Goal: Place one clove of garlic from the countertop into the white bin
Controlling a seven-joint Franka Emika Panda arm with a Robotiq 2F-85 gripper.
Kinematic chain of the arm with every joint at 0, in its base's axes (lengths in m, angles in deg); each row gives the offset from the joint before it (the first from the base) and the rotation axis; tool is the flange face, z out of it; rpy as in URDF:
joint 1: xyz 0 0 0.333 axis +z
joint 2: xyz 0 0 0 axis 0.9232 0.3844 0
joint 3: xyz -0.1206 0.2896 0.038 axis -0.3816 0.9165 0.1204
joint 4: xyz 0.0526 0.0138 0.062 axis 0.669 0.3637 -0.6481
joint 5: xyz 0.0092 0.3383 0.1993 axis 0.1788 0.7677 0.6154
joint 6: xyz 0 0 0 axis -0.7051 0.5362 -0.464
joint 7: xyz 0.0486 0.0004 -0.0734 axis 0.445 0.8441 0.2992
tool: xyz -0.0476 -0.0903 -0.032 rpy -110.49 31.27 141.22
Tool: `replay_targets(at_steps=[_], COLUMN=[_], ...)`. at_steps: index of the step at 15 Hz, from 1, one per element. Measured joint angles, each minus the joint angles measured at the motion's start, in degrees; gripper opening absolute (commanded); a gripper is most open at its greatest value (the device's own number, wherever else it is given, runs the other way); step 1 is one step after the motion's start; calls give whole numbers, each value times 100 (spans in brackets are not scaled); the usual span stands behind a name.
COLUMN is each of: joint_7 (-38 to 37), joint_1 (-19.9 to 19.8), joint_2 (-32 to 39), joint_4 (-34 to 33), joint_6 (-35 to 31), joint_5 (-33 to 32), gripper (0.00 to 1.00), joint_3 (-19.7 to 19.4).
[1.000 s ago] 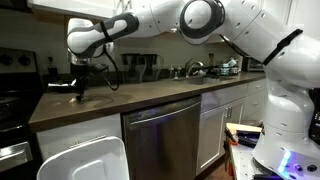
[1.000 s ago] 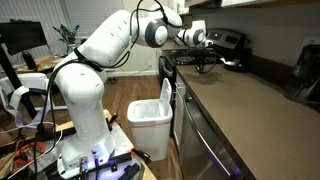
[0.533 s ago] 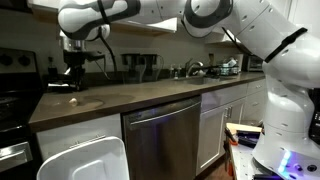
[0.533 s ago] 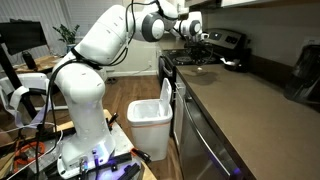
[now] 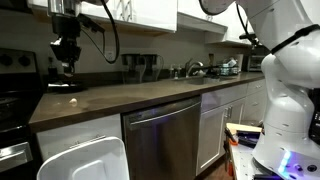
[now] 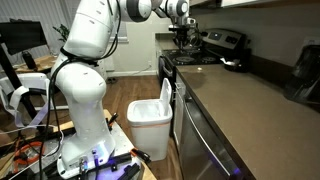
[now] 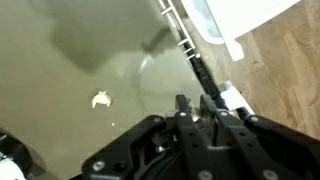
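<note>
Next, the gripper swings back off the countertop toward the white bin's open top [image 6: 149, 111] [image 7: 245, 10], which lies below it with the lid raised, and releases the clove.
My gripper [image 5: 67, 62] hangs high above the left end of the dark-brown countertop [image 5: 150, 95], also seen in an exterior view [image 6: 181, 38]. In the wrist view its fingers [image 7: 197, 100] stand close together with a small pale piece, seemingly a garlic clove, pinched between them. Another pale garlic clove [image 7: 101, 98] lies loose on the countertop [image 7: 60, 120] below. The white bin [image 5: 85, 160] stands on the floor in front of the cabinets, below the counter's end. It shows in both exterior views [image 6: 150, 115] and at the top of the wrist view [image 7: 235, 15].
A steel dishwasher [image 5: 160, 135] sits under the counter beside the bin. A black stove [image 5: 15, 75] adjoins the counter's left end. A sink with faucet [image 5: 195, 68] and dishes is at the far right. The robot base [image 6: 85, 130] sits on a raised stand.
The gripper has risen from the countertop surface to well above it and shifted towards the counter's stove end. One clove stays on the counter.
</note>
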Motion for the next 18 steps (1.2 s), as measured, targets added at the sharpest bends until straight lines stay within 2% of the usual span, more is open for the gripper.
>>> replay_targets(at_steps=[7,11,12,13,18], joint_7=[-328,-328,-328,-328,-328], joint_1=[30,107,128,149,267], joint_2=[-1494,-1998,-2077,-2138,-2320], joint_4=[2058,3042,3261,3445,3997], joint_6=[197,-180,-301,-407,-775], joint_5=[1023,1203,1288,1387,1614], gripper=[10,10,43,44,75], joint_3=[301,376,409,439,528])
